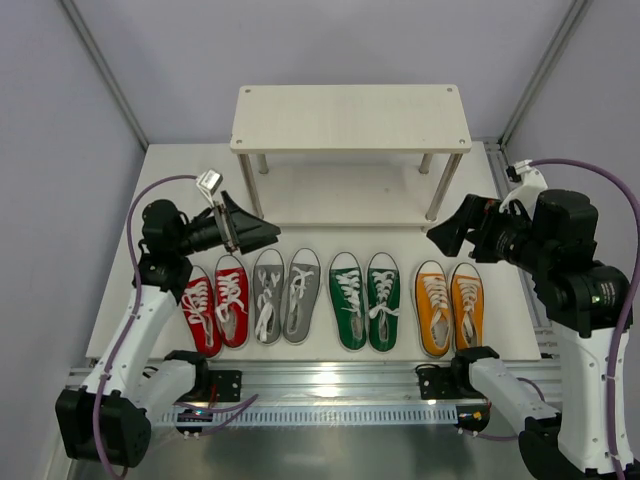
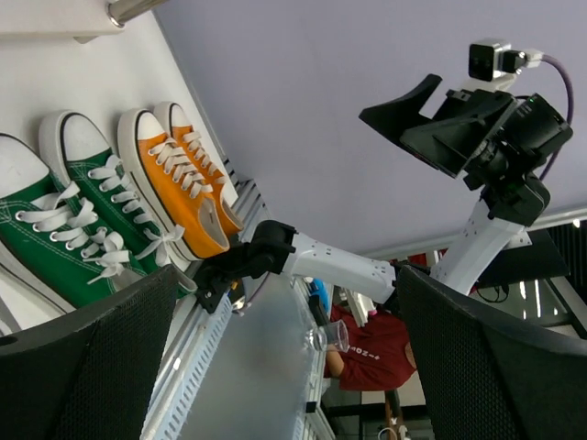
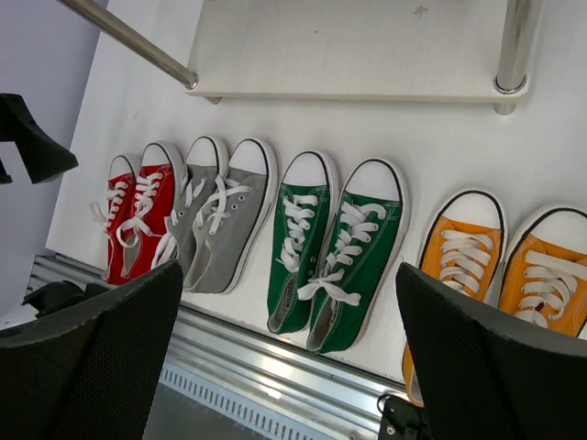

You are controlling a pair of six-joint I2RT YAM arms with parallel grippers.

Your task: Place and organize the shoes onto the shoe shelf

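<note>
My right gripper moves down onto the adjoining inner sides of the orange pair [image 1: 452,309] [image 3: 501,286] next. The shoes stand close together, and one pinch is enough to span both.
Four shoe pairs stand in a row on the white table, toes toward the shelf: red [image 1: 216,305], grey [image 1: 284,295], green [image 1: 365,298] and orange [image 1: 450,305]. The two-tier shoe shelf [image 1: 350,118] stands behind them with nothing on its boards. My left gripper [image 1: 255,233] is open and empty, raised above the red and grey pairs. My right gripper [image 1: 447,230] is open and empty, raised above the orange pair. The right wrist view shows red [image 3: 138,215], grey [image 3: 218,215], green [image 3: 335,252] and orange [image 3: 495,266] shoes and the shelf's lower board [image 3: 358,46]. The left wrist view shows green [image 2: 60,229] and orange [image 2: 179,183] shoes.
A metal rail [image 1: 330,385] runs along the table's near edge between the arm bases. Grey walls and frame posts [image 1: 105,75] enclose the table at the left, right and back. The shelf's thin metal legs [image 1: 437,190] stand just behind the shoe toes.
</note>
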